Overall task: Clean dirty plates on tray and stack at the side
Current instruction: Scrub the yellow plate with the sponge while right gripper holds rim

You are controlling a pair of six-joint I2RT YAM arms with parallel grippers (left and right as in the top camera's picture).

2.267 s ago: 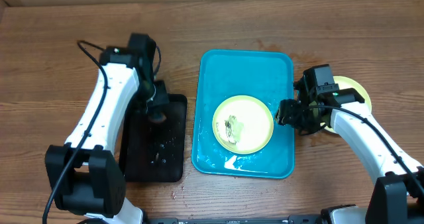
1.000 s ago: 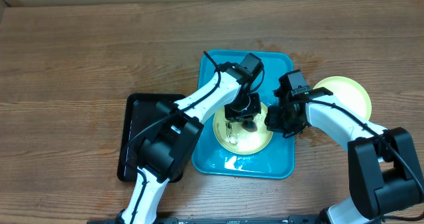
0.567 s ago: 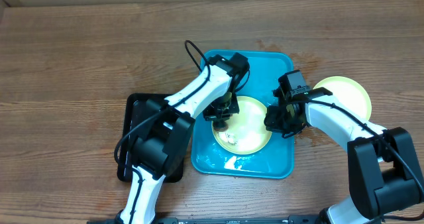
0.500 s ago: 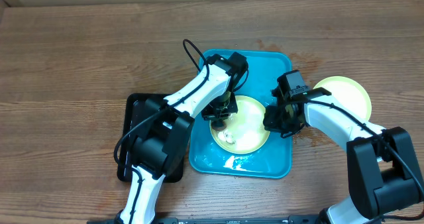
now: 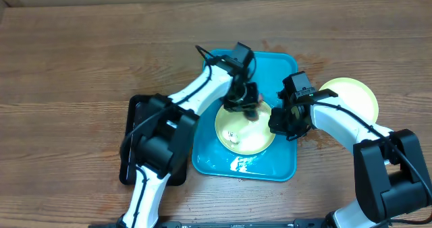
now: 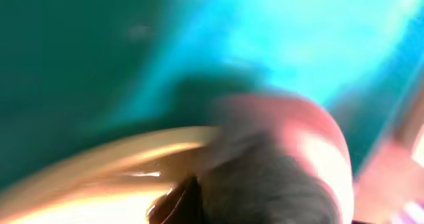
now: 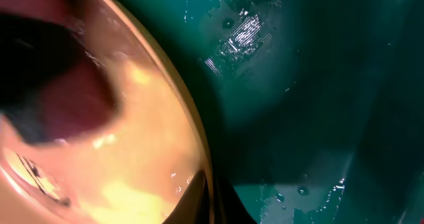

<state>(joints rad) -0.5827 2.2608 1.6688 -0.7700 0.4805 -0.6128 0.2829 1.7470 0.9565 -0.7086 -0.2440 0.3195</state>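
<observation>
A dark smear is still on the plate. My left gripper will next wipe back across the plate first, then carry the sponge into the black tray and release it there.
A yellow-green rimmed plate [image 5: 253,135] with a white centre lies on the turquoise tray [image 5: 270,69]; a small dark smear [image 5: 233,137] sits at its near left. My left gripper [image 5: 247,104] is over the plate's far edge, shut on a pink and dark grey sponge [image 6: 285,164] that presses on the plate; the left wrist view is blurred. My right gripper [image 7: 211,201] is shut on the plate's right rim [image 7: 192,138], one finger on each side. A second yellow-green plate [image 5: 351,94] rests on the table to the right of the tray.
A black rectangular tray [image 5: 138,130] lies left of the turquoise one, partly under my left arm. Water glints on the turquoise tray's near edge [image 5: 239,164]. Both arms reach over the tray from either side.
My left gripper has swept the sponge from the plate's left side to its far right edge. The plate and tray sit slightly further left. My right gripper has closed on the plate's rim.
</observation>
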